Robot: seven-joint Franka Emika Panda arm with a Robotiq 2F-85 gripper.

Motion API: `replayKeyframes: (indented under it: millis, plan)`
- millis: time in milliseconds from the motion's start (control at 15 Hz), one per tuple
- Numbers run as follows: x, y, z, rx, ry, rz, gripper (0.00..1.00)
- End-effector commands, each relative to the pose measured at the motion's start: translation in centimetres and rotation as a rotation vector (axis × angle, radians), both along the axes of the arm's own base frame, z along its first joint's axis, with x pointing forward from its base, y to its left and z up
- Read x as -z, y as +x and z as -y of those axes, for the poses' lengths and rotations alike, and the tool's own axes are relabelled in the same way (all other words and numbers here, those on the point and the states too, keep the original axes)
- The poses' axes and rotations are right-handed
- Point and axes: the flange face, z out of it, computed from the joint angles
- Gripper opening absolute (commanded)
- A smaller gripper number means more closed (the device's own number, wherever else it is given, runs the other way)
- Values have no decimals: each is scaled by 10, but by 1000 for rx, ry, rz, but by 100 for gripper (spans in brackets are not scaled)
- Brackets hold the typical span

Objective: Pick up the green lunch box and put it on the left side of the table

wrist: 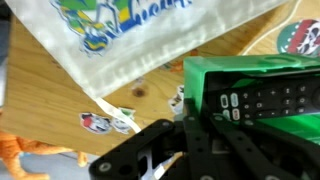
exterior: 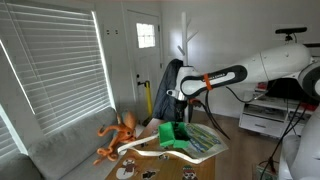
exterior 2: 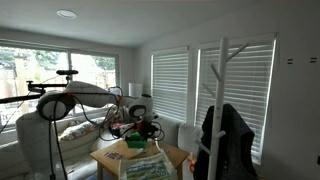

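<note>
My gripper goes sideways away from the pale printed tote bag next, then lowers and releases the box [exterior: 172,133] on the stickered wood clear of the tote bag, since that wood lies open.
The green lunch box [wrist: 250,68] is a small bright green container with a black keypad-like item inside. In the wrist view my gripper [wrist: 190,112] has its black fingers close together on the box's left wall. In both exterior views the gripper [exterior: 176,112] [exterior 2: 146,130] sits right on top of the green lunch box [exterior: 172,133] [exterior 2: 135,143], over the light-brown wooden table [exterior: 185,168] [exterior 2: 104,159]. I cannot tell whether the box rests on the table or hangs just above it.
A pale printed tote bag [wrist: 120,35] [exterior: 206,142] [exterior 2: 146,169] lies on the table beside the box. An orange toy [exterior: 118,135] [wrist: 15,155] sits at the table's sofa side. Round stickers [wrist: 100,122] lie on the wood. A coat stand [exterior 2: 222,100] is near the table.
</note>
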Motion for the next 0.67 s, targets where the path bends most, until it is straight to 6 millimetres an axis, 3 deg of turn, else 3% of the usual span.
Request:
replayKeyframes:
  millis: [0,67,133,200,400,467,600]
  plan:
    - [25,33,-82,-190,74,-19,2]
    - [16,14,-59,-107,30,-16,2]
    - [25,18,-75,-128,31,-30,6]
    - [30,19,-79,-129,29,-37,6]
    - [28,20,-62,-104,30,-30,6]
    - [26,19,-58,-99,30,-27,2]
    - [35,19,-69,-135,64,-38,2]
